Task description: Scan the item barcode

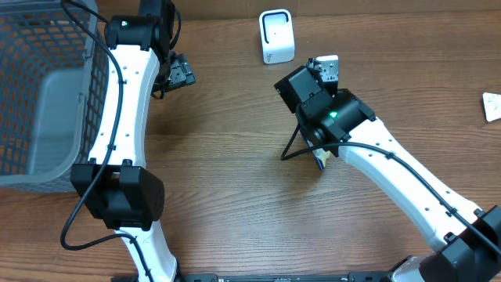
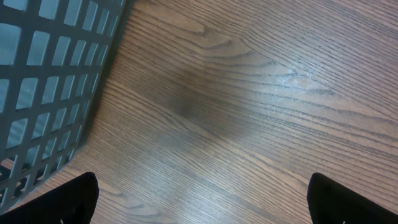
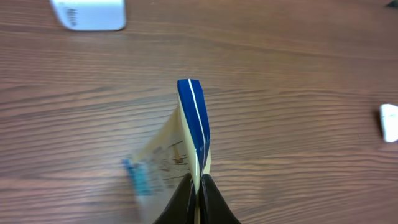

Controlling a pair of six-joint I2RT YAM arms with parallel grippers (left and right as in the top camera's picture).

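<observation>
Next, my right gripper goes down to lay the item flat on the tabletop before the scanner and release, since it hangs edge-on above bare wood.
The item (image 3: 194, 118) is a thin flat packet with a blue edge and a cream printed face. It hangs edge-on above the wood, and my right gripper (image 3: 199, 194) is shut on its upper end. From overhead only a small corner of the item (image 1: 320, 160) shows under the right gripper (image 1: 318, 153), mid-table. The white barcode scanner (image 1: 276, 36) stands at the back and also shows at the top left of the right wrist view as the scanner (image 3: 87, 14). My left gripper (image 1: 182, 74) hangs open and empty beside the basket, and its fingertips (image 2: 79, 200) stand far apart over bare wood.
A dark mesh basket (image 1: 47, 94) fills the left side of the table, and its wall (image 2: 43, 81) is close to my left gripper. A small white object (image 1: 491, 106) lies at the right edge, also seen as the white object (image 3: 390, 122).
</observation>
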